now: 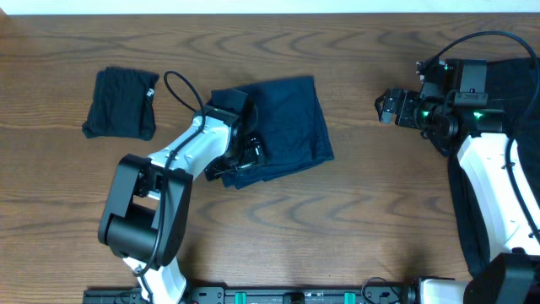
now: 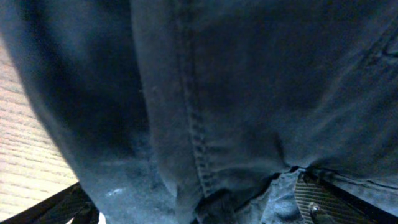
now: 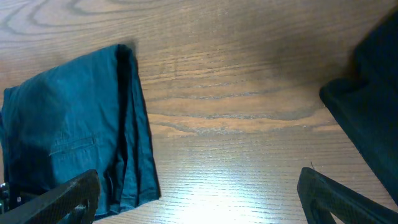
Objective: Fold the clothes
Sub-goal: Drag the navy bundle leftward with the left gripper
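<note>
I will keep my left gripper low at the navy garment's edge nearest the black garment point(image 1: 122, 103) and close first, as bunched cloth is between its fingers.
The navy shorts-like garment point(image 1: 287, 127) lies folded at the table's middle. It fills the left wrist view point(image 2: 236, 93), with a stitched seam running down it, and shows at the left of the right wrist view point(image 3: 68, 124). My left gripper point(image 1: 240, 154) is at the garment's left edge. Its jaws point(image 2: 199, 211) stand wide apart with navy cloth bunched between them. My right gripper point(image 1: 386, 107) is open and empty point(image 3: 199, 199), above bare wood to the right of the garment. A black garment point(image 1: 122, 103) lies folded at the far left.
A pile of dark cloth point(image 1: 525, 84) lies at the table's right edge, under and behind my right arm, and also shows in the right wrist view point(image 3: 373, 106). Bare wood table point(image 1: 354, 211) lies between the garment and the pile.
</note>
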{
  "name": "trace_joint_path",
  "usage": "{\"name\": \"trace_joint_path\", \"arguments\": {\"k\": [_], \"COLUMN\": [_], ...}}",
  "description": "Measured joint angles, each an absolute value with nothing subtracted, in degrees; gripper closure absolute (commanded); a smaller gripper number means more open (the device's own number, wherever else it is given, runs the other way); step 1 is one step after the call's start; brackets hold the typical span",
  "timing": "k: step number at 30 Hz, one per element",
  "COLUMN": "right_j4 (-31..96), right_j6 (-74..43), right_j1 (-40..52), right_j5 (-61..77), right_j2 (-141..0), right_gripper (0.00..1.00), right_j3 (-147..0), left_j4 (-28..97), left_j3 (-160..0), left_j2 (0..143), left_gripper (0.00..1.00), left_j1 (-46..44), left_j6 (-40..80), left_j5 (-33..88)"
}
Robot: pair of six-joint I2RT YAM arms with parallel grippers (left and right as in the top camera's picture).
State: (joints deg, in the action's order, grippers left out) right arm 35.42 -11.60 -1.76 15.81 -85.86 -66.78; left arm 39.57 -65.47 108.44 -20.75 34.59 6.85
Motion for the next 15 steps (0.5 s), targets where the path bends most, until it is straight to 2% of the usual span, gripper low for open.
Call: {"name": "trace_joint_path", "arguments": {"k": [3, 9, 15], "right_j4": [35.42, 35.42, 35.42], "right_j6": [-11.60, -11.60, -11.60], "right_j1": [-1.76, -1.76, -1.76], "right_j5": [15.81, 15.81, 15.81], "right_j2": [-85.86, -85.86, -85.86], "right_gripper": [0.01, 0.01, 0.01], "right_j3": [-66.78, -66.78, -66.78], "left_j4": [36.91, 34.28, 33.43], "left_j3": [-63.59, -62.35, -62.28], "left_j2": [107.13, 106.13, 106.15], "left_gripper": [0.02, 0.13, 0.40], "left_j1": [-20.84, -20.73, -20.69], "left_j6": [35.53, 36.27, 36.18], "left_j5": [6.66, 7.53, 8.86]}}
